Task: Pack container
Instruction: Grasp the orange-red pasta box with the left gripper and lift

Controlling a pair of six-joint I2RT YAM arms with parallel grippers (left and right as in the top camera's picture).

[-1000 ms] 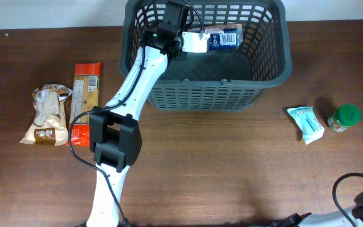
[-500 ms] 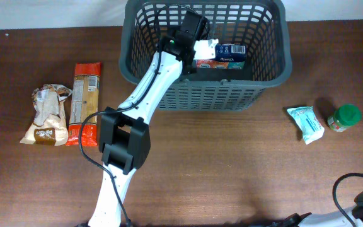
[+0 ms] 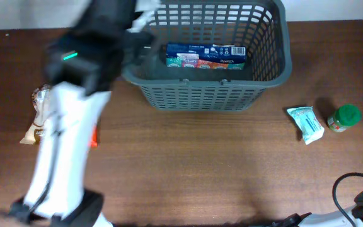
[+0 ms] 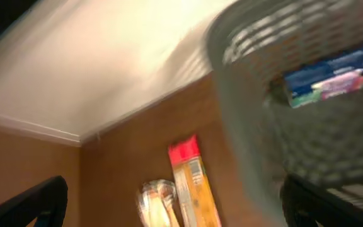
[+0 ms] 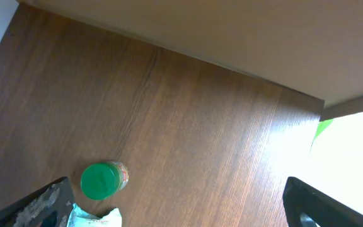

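The orange packet is still outside the basket, so my left gripper will next move away from the basket's rim and down to the orange packet's middle (image 4: 196, 188).
The container (image 3: 287, 57), a dark grey slotted basket, stands at the back of the table. A blue and orange box (image 3: 205, 55) lies flat inside it. My left gripper (image 3: 137, 34) is a blur by the basket's left rim. In the left wrist view the left gripper (image 4: 178, 214) is open and empty, with the basket wall (image 4: 244, 126) and the box (image 4: 333, 72) to its right. My right gripper (image 5: 181, 211) is open over bare table, with nothing between its fingers (image 5: 43, 205).
Left of the basket lie an orange packet (image 4: 191, 183) and a bread bag (image 4: 159, 202), mostly hidden by the arm in the overhead view. At the right lie a teal packet (image 3: 305, 123) and a green-lidded jar (image 3: 345, 117). The jar (image 5: 101, 181) also shows near my right gripper.
My left gripper opened and let go of the box, which now lies flat in the basket. The left arm swung up and left out of the basket. The right arm has not moved.
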